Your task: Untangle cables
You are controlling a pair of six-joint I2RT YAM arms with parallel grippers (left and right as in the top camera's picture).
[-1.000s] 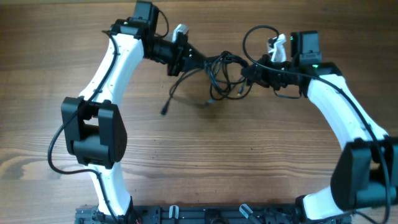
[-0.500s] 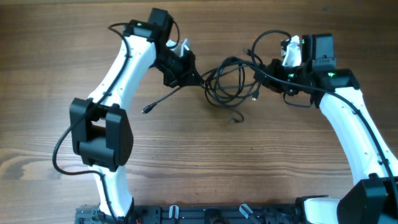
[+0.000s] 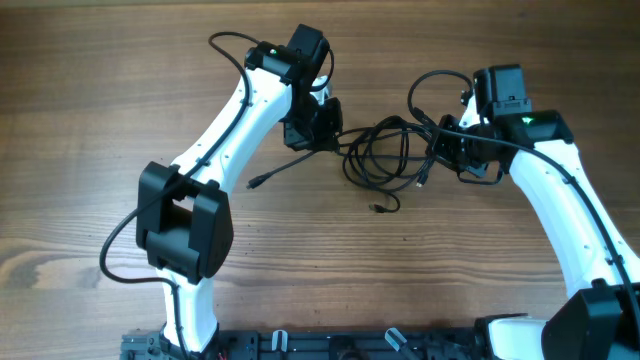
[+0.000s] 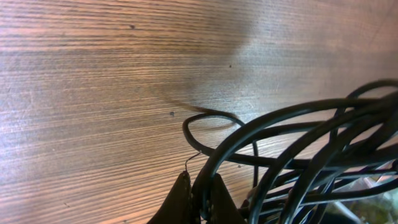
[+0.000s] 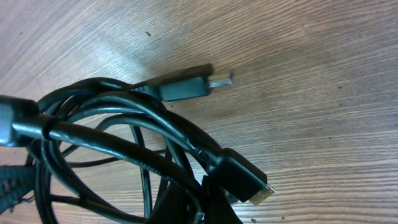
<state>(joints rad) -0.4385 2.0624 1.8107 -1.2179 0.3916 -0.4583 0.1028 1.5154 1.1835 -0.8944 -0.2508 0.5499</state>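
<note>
The loops are still bunched between my right gripper and my left gripper. My right gripper needs to move away from my left gripper, toward the right in the overhead view, and then open.
The cables (image 3: 383, 155) are a tangle of thin black loops strung between my two grippers at the table's far middle. My left gripper (image 3: 328, 135) is shut on a strand at the tangle's left side. In the left wrist view that strand (image 4: 214, 168) passes between the fingertips (image 4: 183, 198), with more loops (image 4: 311, 146) to the right. My right gripper (image 3: 447, 150) is shut on the tangle's right side. In the right wrist view a metal-tipped plug (image 5: 244, 179) lies right by its fingers (image 5: 177, 202), and another plug (image 5: 185, 88) hangs farther off.
One loose end (image 3: 258, 182) trails left onto the wooden table (image 3: 100, 200), and another plug (image 3: 381, 208) lies in front of the tangle. A thick arm cable (image 3: 430, 85) arcs behind the right wrist. The rail (image 3: 350, 345) runs along the near edge.
Both grippers have moved right and toward the near edge, carrying the tangle along. The trailing left end is still in about the same spot. Both grips stay shut.
</note>
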